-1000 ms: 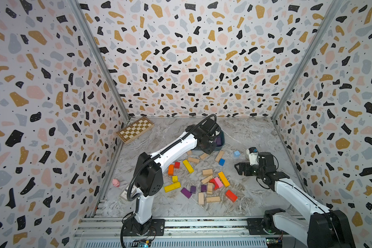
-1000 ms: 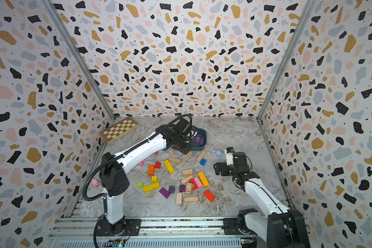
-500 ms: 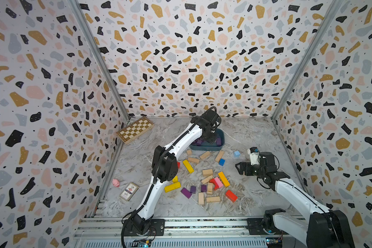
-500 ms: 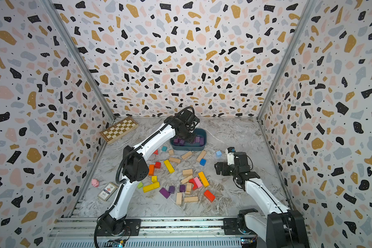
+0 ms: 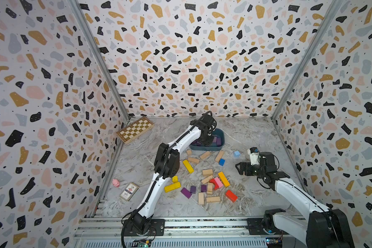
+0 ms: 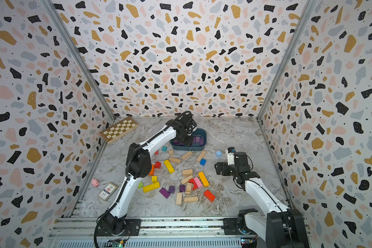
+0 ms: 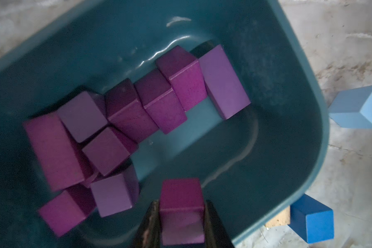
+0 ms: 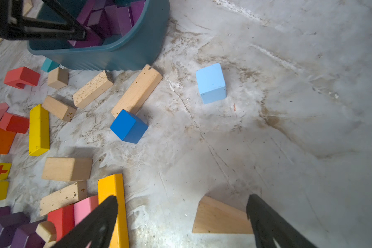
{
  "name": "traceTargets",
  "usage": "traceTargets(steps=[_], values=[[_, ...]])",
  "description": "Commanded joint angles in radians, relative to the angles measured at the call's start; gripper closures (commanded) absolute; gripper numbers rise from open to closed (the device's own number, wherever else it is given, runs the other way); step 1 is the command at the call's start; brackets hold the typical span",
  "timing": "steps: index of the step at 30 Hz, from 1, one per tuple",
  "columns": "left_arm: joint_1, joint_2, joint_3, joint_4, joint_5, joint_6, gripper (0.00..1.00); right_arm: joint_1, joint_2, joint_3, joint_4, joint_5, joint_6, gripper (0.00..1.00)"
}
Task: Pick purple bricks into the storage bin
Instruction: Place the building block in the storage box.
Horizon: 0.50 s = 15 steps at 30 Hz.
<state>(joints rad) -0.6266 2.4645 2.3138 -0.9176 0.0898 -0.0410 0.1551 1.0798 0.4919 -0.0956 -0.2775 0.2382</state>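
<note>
The bare patch on the bottom of the bin beside the bricks is below the left gripper, so the gripper will lower the purple cube onto it next and let go.
The teal storage bin [image 5: 222, 140] [image 6: 204, 140] stands at the back middle with several purple bricks [image 7: 125, 111] lying in it. My left gripper [image 7: 180, 201] hangs over the bin's inside, shut on one purple cube [image 7: 180, 197]. In both top views its wrist [image 5: 206, 133] covers the bin's left part. Three more purple bricks [image 5: 186, 192] [image 6: 165, 192] lie on the table at the front of the pile and show at an edge of the right wrist view [image 8: 7, 227]. My right gripper [image 5: 240, 169] [image 8: 183, 198] is open low over the table on the right, with a plain wooden wedge [image 8: 219, 216] below it.
Plain wood, yellow, red, orange and pink blocks are scattered mid-table [image 5: 206, 172]. A dark blue cube [image 8: 128, 126] and a light blue cube [image 8: 212, 83] sit near the bin. A chessboard [image 5: 135, 129] lies at the back left, with a pink pig [image 5: 116, 182] and a card box [image 5: 128, 191] at the front left.
The left arm has lowered its gripper and swung the purple cube from the bin's near side to over the bin's inside. The right arm has stayed put.
</note>
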Motion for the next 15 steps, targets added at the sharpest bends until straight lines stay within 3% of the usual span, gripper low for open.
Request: traceTargets(steps=[1, 15], values=[[0.001, 0.007, 0.01, 0.035, -0.001, -0.002, 0.83, -0.006, -0.006, 0.0, 0.004, -0.007, -0.001, 0.05], [0.027, 0.062, 0.0, 0.086, 0.009, -0.063, 0.83, -0.011, -0.002, 0.002, 0.003, -0.008, -0.001, 0.05]])
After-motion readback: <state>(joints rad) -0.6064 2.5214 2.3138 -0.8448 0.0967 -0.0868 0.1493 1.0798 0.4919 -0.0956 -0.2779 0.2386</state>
